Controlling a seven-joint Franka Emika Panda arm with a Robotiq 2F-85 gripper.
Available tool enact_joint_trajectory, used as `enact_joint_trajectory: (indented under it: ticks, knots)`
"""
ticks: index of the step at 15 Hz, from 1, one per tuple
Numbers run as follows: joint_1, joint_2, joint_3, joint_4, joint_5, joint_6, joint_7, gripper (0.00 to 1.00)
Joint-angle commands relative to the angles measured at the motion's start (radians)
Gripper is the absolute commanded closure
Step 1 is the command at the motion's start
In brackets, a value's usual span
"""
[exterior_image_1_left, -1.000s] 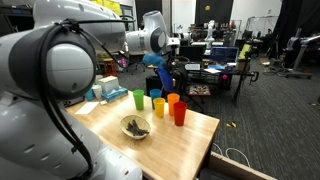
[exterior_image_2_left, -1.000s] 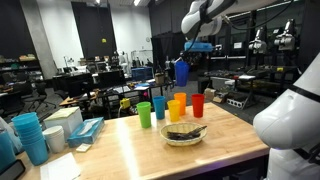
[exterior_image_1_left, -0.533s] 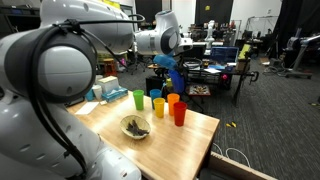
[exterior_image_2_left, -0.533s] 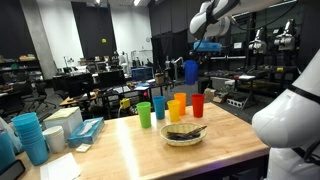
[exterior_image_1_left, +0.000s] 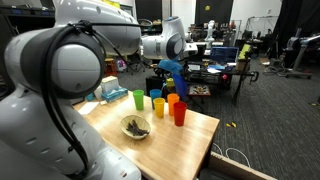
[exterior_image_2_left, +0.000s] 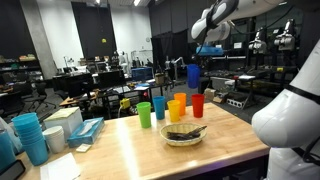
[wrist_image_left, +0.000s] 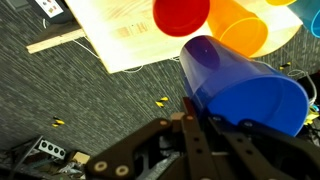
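My gripper next shifts over the red cup's opening (exterior_image_1_left: 180, 105) (wrist_image_left: 181, 13), lowers the blue cup inside and releases. The red cup's opening lies below my gripper, toward the wrist view's top.
My gripper (wrist_image_left: 196, 102) is shut on the rim of a blue cup (wrist_image_left: 245, 85), which hangs in the air above the far edge of the wooden table (exterior_image_2_left: 130, 150). In both exterior views the blue cup (exterior_image_1_left: 177, 79) (exterior_image_2_left: 192, 74) floats above a row of cups: green (exterior_image_2_left: 144, 114), blue, yellow (exterior_image_2_left: 159, 108), orange (exterior_image_2_left: 178, 106) and red (exterior_image_2_left: 198, 105). The wrist view looks down on the red cup (wrist_image_left: 180, 15) and the orange cup (wrist_image_left: 240, 30) just beyond the blue one. A wicker bowl (exterior_image_2_left: 184, 133) with dark contents sits in front of the row.
A stack of blue cups (exterior_image_2_left: 30, 137) and a teal box (exterior_image_2_left: 85, 129) stand on one side of the table. Off the far table edge, cables lie on the grey carpet (wrist_image_left: 90, 110). Desks and equipment fill the room behind.
The arm has carried the blue cup sideways along the row, from above the orange cup toward the red cup. The grip has stayed shut.
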Motion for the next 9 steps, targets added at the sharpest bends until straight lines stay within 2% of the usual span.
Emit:
enact_joint_trajectory:
  ticks: [1,9]
  knots:
    - [-0.002,0.017,-0.014,-0.007,0.015,0.011,-0.042,0.98]
    - [0.001,0.003,-0.018,-0.046,0.013,-0.004,-0.076,0.98]
